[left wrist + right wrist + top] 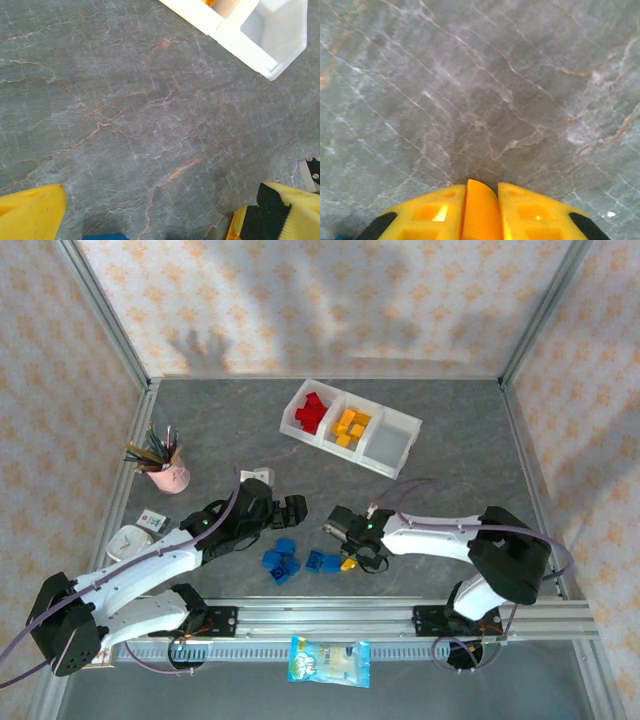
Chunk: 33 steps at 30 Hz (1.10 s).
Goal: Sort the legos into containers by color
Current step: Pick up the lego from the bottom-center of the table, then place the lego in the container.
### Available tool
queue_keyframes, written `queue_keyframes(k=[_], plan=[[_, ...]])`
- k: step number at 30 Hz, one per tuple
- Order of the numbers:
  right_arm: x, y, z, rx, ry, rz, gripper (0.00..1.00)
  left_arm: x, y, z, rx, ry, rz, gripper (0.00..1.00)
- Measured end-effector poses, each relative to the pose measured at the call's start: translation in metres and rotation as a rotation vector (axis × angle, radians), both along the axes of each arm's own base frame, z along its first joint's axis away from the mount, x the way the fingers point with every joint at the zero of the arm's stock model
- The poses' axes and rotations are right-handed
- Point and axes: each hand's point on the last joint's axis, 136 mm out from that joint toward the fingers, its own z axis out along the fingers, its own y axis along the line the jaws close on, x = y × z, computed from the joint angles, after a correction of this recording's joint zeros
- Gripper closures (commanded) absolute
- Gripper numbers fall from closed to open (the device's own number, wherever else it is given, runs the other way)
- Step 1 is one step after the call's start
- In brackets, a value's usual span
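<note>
My right gripper will next go up and move outward over the tray's middle bin [350, 426] to release the yellow-orange lego there, because legos of that color are already inside.
The white three-compartment tray [404, 421] lies at the back of the table, with red legos [311, 412] in its left bin, yellow-orange ones [351, 427] in the middle bin, and nothing in the right bin. Several blue legos [282, 563] lie loose near the front edge. My right gripper [352, 558] hangs low beside them, shut on a yellow-orange lego [480, 210] that is pinched between its fingers [435, 212]. Above and left of the blue legos, my left gripper [290, 510] is open, with bare table between its fingers [30, 210]. A blue lego [105, 236] peeks in at the bottom of the left wrist view, and the tray's end [265, 35] shows at the top right.
A pink pen cup [168, 472] stands at the left, with a white round object [128, 540] and a small card [152, 520] near it. A small white block [255, 477] sits behind the left gripper. A snack bag [330, 660] lies on the front rail.
</note>
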Motion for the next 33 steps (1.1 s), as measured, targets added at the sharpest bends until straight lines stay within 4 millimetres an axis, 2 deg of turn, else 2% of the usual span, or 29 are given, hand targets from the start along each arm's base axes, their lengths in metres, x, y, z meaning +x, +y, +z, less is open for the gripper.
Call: queue_keyframes(k=[4, 7, 9, 12, 14, 17, 19, 23, 25, 29, 33], plan=[[0.016, 0.001, 0.013, -0.012, -0.041, 0.009, 0.87, 0.000, 0.003, -0.001, 0.011, -0.001, 0.010, 0.01], [0.042, 0.001, 0.035, -0.023, -0.100, 0.027, 0.88, 0.002, 0.007, 0.000, 0.028, -0.002, 0.026, 0.01], [0.062, 0.002, 0.053, -0.024, -0.146, 0.036, 0.88, 0.006, 0.008, 0.008, 0.029, -0.017, 0.042, 0.01], [0.103, 0.001, 0.089, -0.027, -0.234, 0.048, 0.90, 0.016, 0.009, 0.027, 0.009, -0.056, 0.071, 0.01], [0.137, 0.000, 0.114, -0.031, -0.300, 0.049, 0.90, 0.024, 0.012, 0.042, -0.006, -0.086, 0.096, 0.01], [0.185, -0.007, 0.139, -0.053, -0.374, 0.043, 0.90, 0.036, 0.015, 0.066, -0.029, -0.129, 0.130, 0.01], [0.214, -0.011, 0.147, -0.071, -0.403, 0.045, 0.90, 0.041, 0.015, 0.077, -0.041, -0.152, 0.145, 0.01], [0.273, -0.007, 0.156, -0.110, -0.450, 0.070, 0.91, 0.053, 0.015, 0.084, -0.037, -0.158, 0.160, 0.01], [0.292, -0.003, 0.154, -0.124, -0.465, 0.090, 0.91, 0.059, 0.015, 0.082, -0.022, -0.154, 0.165, 0.01], [0.315, -0.002, 0.144, -0.149, -0.473, 0.116, 0.91, 0.068, 0.021, 0.072, 0.004, -0.139, 0.184, 0.01], [0.338, -0.011, 0.133, -0.179, -0.476, 0.115, 0.90, 0.078, 0.027, 0.071, 0.010, -0.148, 0.210, 0.01]])
